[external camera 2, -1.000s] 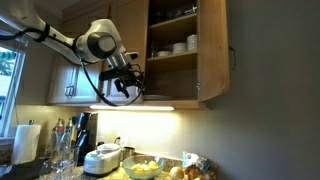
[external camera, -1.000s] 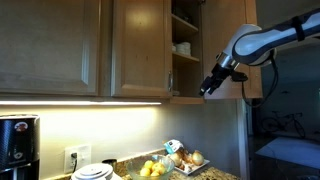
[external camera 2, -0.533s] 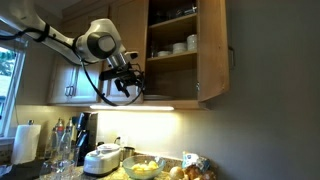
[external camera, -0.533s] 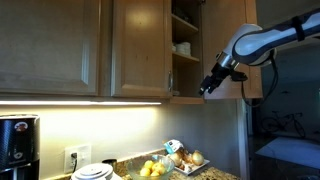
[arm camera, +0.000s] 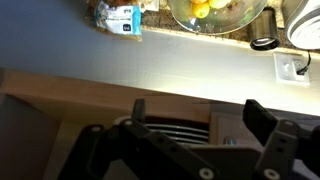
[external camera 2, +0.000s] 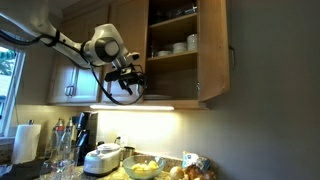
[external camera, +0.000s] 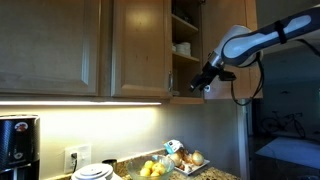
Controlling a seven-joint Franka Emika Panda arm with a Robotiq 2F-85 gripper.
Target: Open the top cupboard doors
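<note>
The closed door is still shut, so my gripper lifts outward toward it next and brings the spread fingers around its slim silver handle [external camera: 171, 80] [arm camera: 228, 142].
The top cupboard doors hang above the counter. The left door [external camera: 140, 45] is closed, with its slim silver handle [external camera: 171, 82] at its lower edge; it also shows in the other exterior view [external camera 2: 130, 25]. The right door [external camera 2: 212, 50] stands swung open, so the shelves show. My gripper [external camera: 205, 78] is open and empty, in front of the cupboard's lower part, near the closed door's lower corner in an exterior view [external camera 2: 128, 85]. In the wrist view my gripper [arm camera: 195, 115] has its jaws spread wide on nothing, facing the cupboard's lower part.
Cups and bowls [external camera: 182, 47] stand on the open shelf. A wider handleless door [external camera: 50, 45] is beside the pair. Below are a coffee maker [external camera: 18, 145], a fruit bowl [external camera: 152, 168], a rice cooker [external camera 2: 103, 158] and a paper towel roll [external camera 2: 27, 140].
My gripper has moved a little toward the cupboard opening and the closed door's lower corner. The doors have not moved.
</note>
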